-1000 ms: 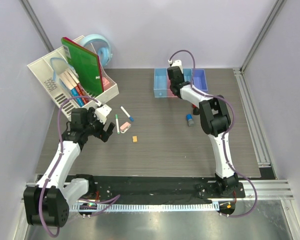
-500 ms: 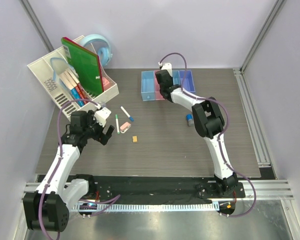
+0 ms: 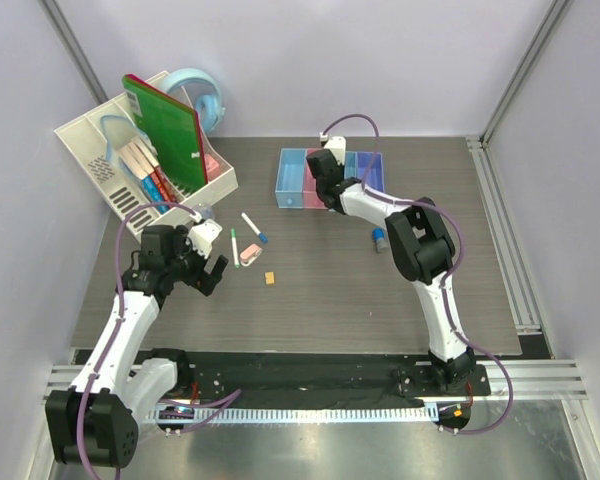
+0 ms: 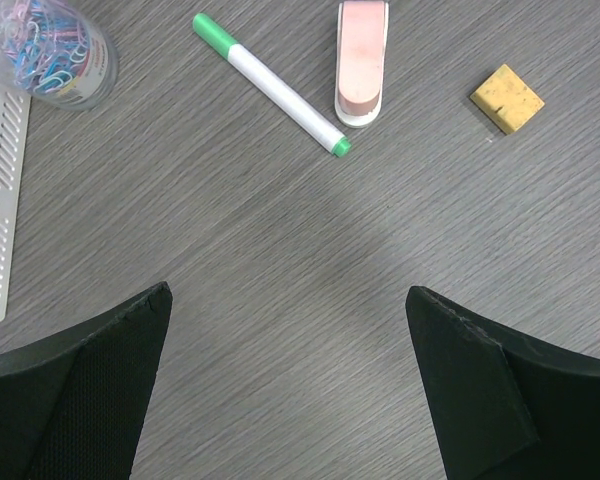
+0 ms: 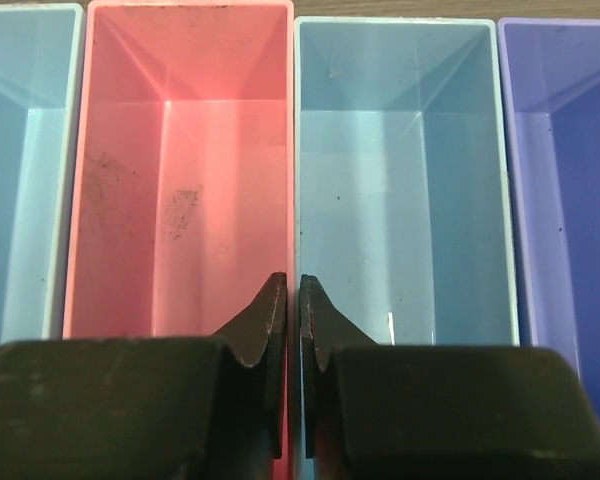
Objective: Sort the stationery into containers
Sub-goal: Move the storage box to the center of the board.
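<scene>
The right gripper will next pull the bins back by the pinched side between the pink and blue bins and let go of it, because bare tabletop at their near edge (image 3: 305,217) lies back of the gripper.
The containers (image 3: 292,180), four joined bins, stand at the back centre. My right gripper (image 3: 326,183) is shut on the wall (image 5: 291,150) between the pink bin (image 5: 180,200) and the blue bin (image 5: 400,200), one finger in each; its tips (image 5: 292,290) pinch that wall. The bins are empty. My left gripper (image 3: 208,262) is open and empty just left of the green-capped pen (image 3: 234,245), pink eraser (image 3: 249,254) and orange block (image 3: 269,278). In the left wrist view, pen (image 4: 270,84), eraser (image 4: 361,60) and block (image 4: 507,98) lie ahead of my open gripper (image 4: 288,292). A blue-capped pen (image 3: 252,228) and a blue-grey cylinder (image 3: 379,240) lie loose. The red-and-black cylinder is out of view.
The white slotted organizer (image 3: 95,150) with the green book (image 3: 165,125) stands at the back left, the light-blue headphones (image 3: 205,95) behind it. A clear jar of paper clips (image 4: 50,50) sits beside the organizer. A metal rail (image 3: 500,240) runs along the right edge.
My right gripper has moved left with the row of bins in its grip, so the bins now stand further left. My left gripper has drawn back slightly toward the near edge.
</scene>
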